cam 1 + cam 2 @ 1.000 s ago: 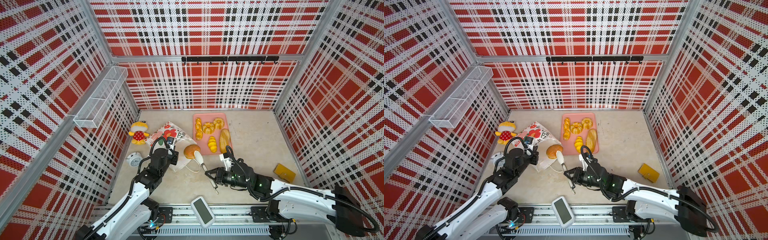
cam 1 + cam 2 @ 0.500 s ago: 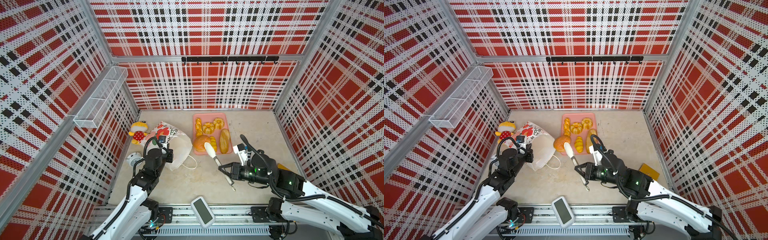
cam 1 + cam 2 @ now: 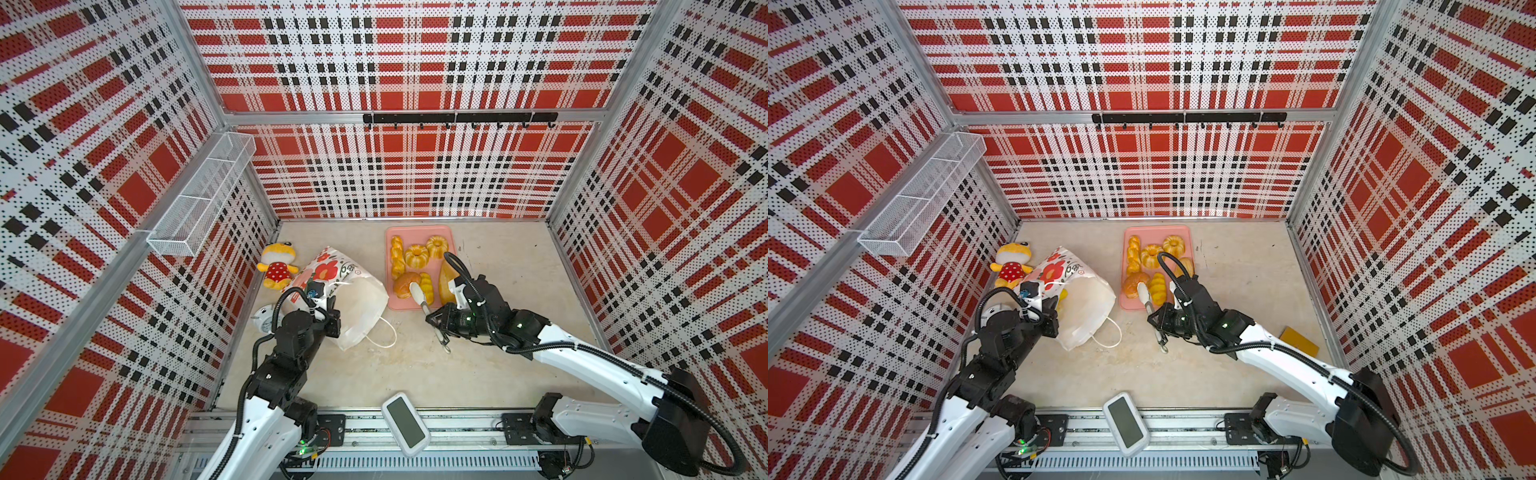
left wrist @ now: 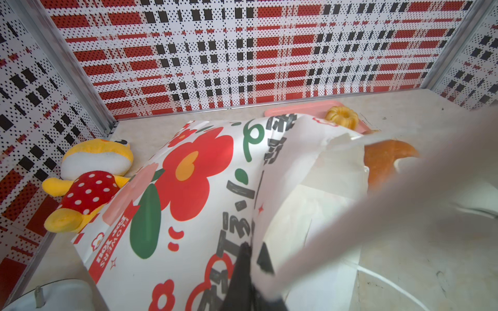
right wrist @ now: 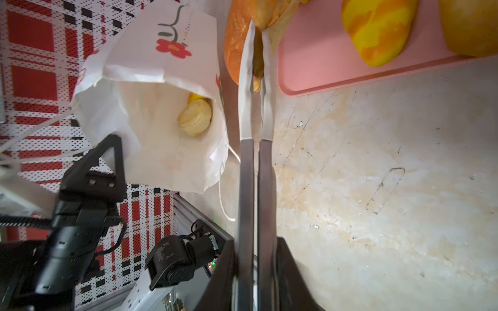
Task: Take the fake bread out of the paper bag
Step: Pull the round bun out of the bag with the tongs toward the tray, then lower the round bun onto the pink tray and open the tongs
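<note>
Next, my right gripper lowers the bun onto the tray's near corner by the bag (image 3: pixel 359 297) and opens the tongs (image 3: pixel 423 303), since that corner is still free.
The white paper bag (image 3: pixel 359 297) (image 3: pixel 1086 305) lies tilted on its side, with its floral face (image 4: pixel 188 188) up. My left gripper (image 3: pixel 329 309) (image 4: pixel 250 255) is shut on the rim at its mouth. My right gripper (image 3: pixel 436 322) (image 5: pixel 254 242) is shut on metal tongs (image 3: pixel 423 303) (image 5: pixel 254 107). Their white tips pinch a brown round bun (image 3: pixel 404 284) (image 5: pixel 234 40) at the near left of the pink tray (image 3: pixel 409 232). Several fake breads lie on the tray: a twisted stick (image 3: pixel 397 255), ring cakes (image 3: pixel 416 255), a croissant (image 3: pixel 428 286). A pale bun (image 5: pixel 194 117) shows inside the bag.
A yellow plush toy (image 3: pixel 276 266) in a red dotted dress lies to the left of the bag, and a white clock (image 3: pixel 264 322) sits by the left wall. A yellow block (image 3: pixel 1300 338) lies at the right. A white device (image 3: pixel 405 419) rests on the front rail. A wire basket (image 3: pixel 203 195) hangs on the left wall.
The tongs have carried the brown bun from beside the bag's mouth rightward and back onto the tray. The left gripper has kept its hold and the bag has shifted slightly.
</note>
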Tool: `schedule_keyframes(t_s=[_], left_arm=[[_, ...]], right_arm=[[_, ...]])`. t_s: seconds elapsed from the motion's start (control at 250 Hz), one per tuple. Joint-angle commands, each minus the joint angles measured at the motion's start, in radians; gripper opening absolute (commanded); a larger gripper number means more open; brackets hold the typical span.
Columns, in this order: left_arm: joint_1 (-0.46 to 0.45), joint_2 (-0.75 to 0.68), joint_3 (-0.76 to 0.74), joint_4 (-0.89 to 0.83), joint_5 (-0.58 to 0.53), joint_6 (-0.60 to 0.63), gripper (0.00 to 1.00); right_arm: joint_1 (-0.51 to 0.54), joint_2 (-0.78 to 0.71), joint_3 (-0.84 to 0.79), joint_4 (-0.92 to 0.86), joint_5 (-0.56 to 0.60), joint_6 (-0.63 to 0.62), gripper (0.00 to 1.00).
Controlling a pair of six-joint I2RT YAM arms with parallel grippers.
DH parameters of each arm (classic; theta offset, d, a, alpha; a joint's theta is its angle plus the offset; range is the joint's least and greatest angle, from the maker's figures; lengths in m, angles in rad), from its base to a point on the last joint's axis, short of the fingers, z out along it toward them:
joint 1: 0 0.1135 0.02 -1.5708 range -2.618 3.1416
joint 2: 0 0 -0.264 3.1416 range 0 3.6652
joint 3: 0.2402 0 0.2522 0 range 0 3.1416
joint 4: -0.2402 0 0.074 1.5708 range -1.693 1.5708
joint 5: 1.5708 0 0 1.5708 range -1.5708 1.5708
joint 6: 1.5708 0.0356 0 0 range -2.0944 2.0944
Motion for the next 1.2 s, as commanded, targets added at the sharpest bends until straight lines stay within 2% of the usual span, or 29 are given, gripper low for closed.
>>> schedule_keyframes(t_s=[0.0,0.284,0.656,0.824,0.968,1.052,1.197], left_arm=[[0.011,-0.021,0.001,-0.047,0.012,-0.005,0.00],[0.020,-0.014,0.002,-0.058,0.032,-0.004,0.00],[0.020,-0.005,-0.001,-0.047,0.094,-0.013,0.00],[0.020,-0.001,-0.002,-0.045,0.100,-0.010,0.00],[0.020,0.002,-0.002,-0.047,0.103,-0.006,0.00],[0.020,0.004,-0.001,-0.047,0.102,-0.005,0.00],[0.020,0.013,0.000,-0.045,0.105,-0.005,0.00]], right_arm=[[-0.024,0.037,-0.007,0.168,-0.019,0.011,0.00],[-0.039,0.176,-0.021,0.304,-0.055,0.047,0.00],[-0.051,0.290,-0.036,0.384,-0.026,0.046,0.00],[-0.060,0.340,-0.025,0.405,-0.027,0.033,0.00],[-0.073,0.339,-0.011,0.355,-0.027,0.011,0.00],[-0.081,0.326,-0.022,0.341,-0.037,0.009,0.15],[-0.083,0.295,-0.042,0.329,-0.043,0.016,0.31]])
